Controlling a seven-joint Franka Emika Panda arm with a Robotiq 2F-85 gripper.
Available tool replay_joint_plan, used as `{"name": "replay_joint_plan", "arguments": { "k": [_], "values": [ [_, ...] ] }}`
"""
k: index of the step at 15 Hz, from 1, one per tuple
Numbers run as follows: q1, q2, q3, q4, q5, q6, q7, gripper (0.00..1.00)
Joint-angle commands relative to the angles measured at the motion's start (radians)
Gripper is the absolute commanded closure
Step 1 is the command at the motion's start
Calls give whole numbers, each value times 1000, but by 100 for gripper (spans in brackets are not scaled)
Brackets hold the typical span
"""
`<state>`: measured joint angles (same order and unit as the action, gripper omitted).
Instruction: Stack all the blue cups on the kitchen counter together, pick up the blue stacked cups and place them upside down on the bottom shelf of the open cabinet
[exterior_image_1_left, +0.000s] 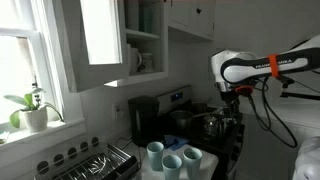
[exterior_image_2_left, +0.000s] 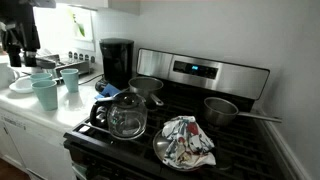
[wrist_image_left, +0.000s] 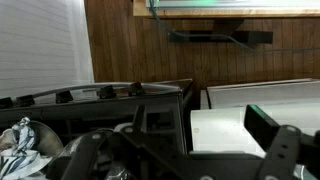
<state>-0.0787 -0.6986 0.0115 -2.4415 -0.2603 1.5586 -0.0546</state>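
Note:
The robot should next move its gripper away from the robot's base over the white counter, then down to the nearest cup's rim on the stove side.
Three light blue cups stand upright and apart on the white counter, in both exterior views (exterior_image_1_left: 170, 160) (exterior_image_2_left: 45, 94). The nearest one (exterior_image_2_left: 45, 94) is closest to the counter's front; two more (exterior_image_2_left: 70, 78) (exterior_image_2_left: 40, 72) stand behind it. The open cabinet (exterior_image_1_left: 140, 40) hangs above the counter, and its bottom shelf (exterior_image_1_left: 147, 74) holds white mugs. My gripper (exterior_image_1_left: 232, 97) hangs from the arm above the stove side, apart from the cups. In the wrist view its fingers (wrist_image_left: 175, 140) are spread wide with nothing between them. No cup shows in the wrist view.
A black coffee maker (exterior_image_2_left: 117, 62) stands between cups and stove. The stove (exterior_image_2_left: 200, 72) carries a glass kettle (exterior_image_2_left: 126, 117), pots (exterior_image_2_left: 222, 110) and a plate with a cloth (exterior_image_2_left: 185, 142). A dish rack (exterior_image_1_left: 95, 165) and a potted plant (exterior_image_1_left: 33, 112) sit by the window. The cabinet door (exterior_image_1_left: 100, 35) swings outward.

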Motion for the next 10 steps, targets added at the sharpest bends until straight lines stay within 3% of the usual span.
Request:
{"name": "replay_joint_plan", "arguments": {
  "k": [1,6,10],
  "values": [
    [23,1,-17,3,-8,-5,11,0],
    [23,1,-16,3,-8,-5,11,0],
    [67,51,-39,-28,95,128,19,0]
  ]
}}
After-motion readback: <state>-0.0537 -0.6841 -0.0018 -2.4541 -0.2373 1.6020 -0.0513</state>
